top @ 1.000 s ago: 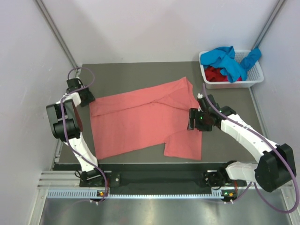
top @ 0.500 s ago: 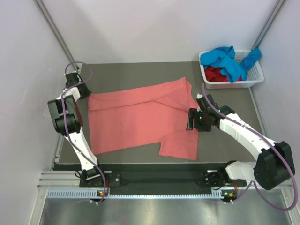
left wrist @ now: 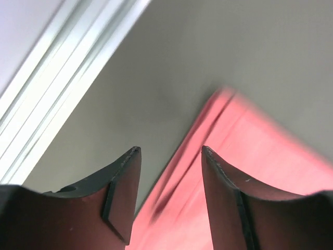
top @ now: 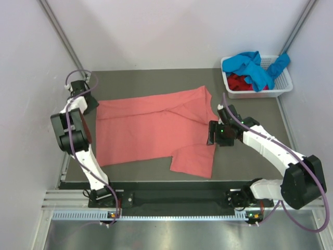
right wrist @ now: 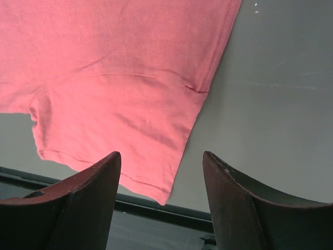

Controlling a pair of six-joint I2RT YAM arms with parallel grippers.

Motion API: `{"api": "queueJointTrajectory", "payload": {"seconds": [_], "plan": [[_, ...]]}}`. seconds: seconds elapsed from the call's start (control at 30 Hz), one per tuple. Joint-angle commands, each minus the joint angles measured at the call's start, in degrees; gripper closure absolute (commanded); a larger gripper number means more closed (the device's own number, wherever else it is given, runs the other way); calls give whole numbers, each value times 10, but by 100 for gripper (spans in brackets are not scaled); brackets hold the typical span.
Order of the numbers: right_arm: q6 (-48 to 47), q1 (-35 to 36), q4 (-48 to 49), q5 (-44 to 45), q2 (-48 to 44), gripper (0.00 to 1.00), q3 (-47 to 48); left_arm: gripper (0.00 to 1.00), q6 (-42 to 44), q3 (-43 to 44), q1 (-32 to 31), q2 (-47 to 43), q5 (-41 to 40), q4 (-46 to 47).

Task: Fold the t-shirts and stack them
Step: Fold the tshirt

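My left gripper moves back, then down onto the shirt's near corner away from the sleeve next, because the shirt's near side still lies unfolded on the tabletop.
The salmon-pink t-shirt (top: 145,125) lies spread across the grey table, with one sleeve (top: 192,160) reaching the near edge. My left gripper (top: 89,104) is at the shirt's far left corner. In the left wrist view its jaws (left wrist: 170,148) stand apart, and the blurred pink cloth (left wrist: 260,156) shows between and beyond them. My right gripper (top: 210,133) is open and empty, just over the shirt's right edge. In the right wrist view (right wrist: 161,153) the cloth (right wrist: 119,62) lies flat below it. A bright blue shirt (top: 252,65) and a dark red one (top: 239,82) sit in the basket.
A white slotted basket (top: 283,86) stands at the table's far right corner. Light walls close in on the left, back and right. The table's near edge (right wrist: 156,208) and a metal rail run just below the sleeve.
The left gripper has moved up and to the left. The whole pink shirt has slid left with it, sleeve included. The right gripper has stayed nearly in place.
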Motion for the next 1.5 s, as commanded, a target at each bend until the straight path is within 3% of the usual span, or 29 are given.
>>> {"api": "queueJointTrajectory", "payload": {"seconds": [0.0, 0.1, 0.3, 0.5, 0.7, 0.83, 1.03, 1.23, 1.37, 1.47], "plan": [[-16, -5, 20, -4, -12, 36, 6, 45, -60, -54, 6, -139, -125, -128], [-25, -5, 39, -14, -27, 35, -13, 45, -138, -128, 5, -248, -156, -202], [-30, -4, 46, -61, -50, 35, -30, 50, -288, -292, 8, -476, -152, -239], [-32, -4, 63, -87, -65, 35, -74, 52, -399, -391, 8, -577, -135, -308], [-45, -5, 94, -109, -50, 34, -91, 63, -456, -439, 7, -587, -122, -364], [-59, -4, 101, -116, -15, 34, -84, 64, -488, -465, 7, -599, -126, -386], [-59, -4, 74, -130, 6, 34, -61, 53, -517, -506, 7, -607, -122, -382], [-67, -4, 61, -126, 2, 34, -50, 51, -511, -529, 7, -576, -138, -330], [-70, -4, 51, -123, -1, 34, -50, 42, -525, -527, 7, -556, -163, -325], [-70, -4, 47, -126, -4, 34, -52, 41, -514, -534, 8, -554, -188, -298]]}}
